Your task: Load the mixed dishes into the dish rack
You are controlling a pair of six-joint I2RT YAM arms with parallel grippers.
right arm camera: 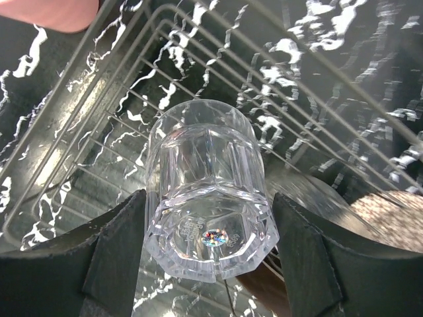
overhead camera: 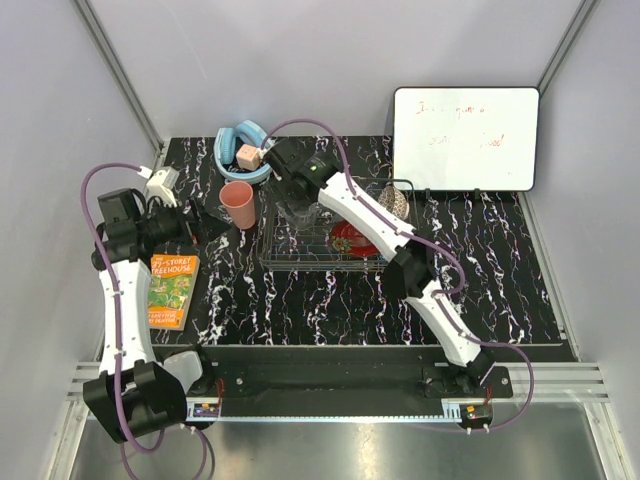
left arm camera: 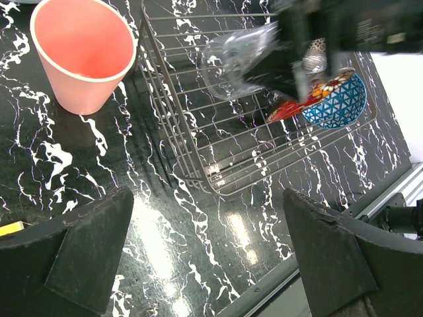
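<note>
The empty spot on the rack's bottom by the salmon-pink cup is below my right gripper. My right gripper will move down next and let go of the clear glass tumbler [right arm camera: 208,191] there.
My right gripper [overhead camera: 292,203] is shut on the clear glass tumbler [right arm camera: 208,191], held tilted with its base toward the wrist camera, above the left end of the silver wire dish rack [overhead camera: 300,264]. The left wrist view shows the tumbler [left arm camera: 234,59] above the rack [left arm camera: 198,177]. In the rack lie the red floral bowl [left arm camera: 289,109], the blue patterned bowl [left arm camera: 338,99] and the pale speckled bowl [overhead camera: 396,203]. The salmon-pink cup [overhead camera: 238,203] stands upright on the table left of the rack. My left gripper [left arm camera: 208,257] is open and empty, near the cup. I cannot make out the clear glass bowl.
A light-blue headphone-like ring with a pink block [overhead camera: 241,151] lies behind the cup. A white framed whiteboard [overhead camera: 465,137] leans at the back right. A book [overhead camera: 172,288] and a white adapter [overhead camera: 162,182] lie at the left by my left arm.
</note>
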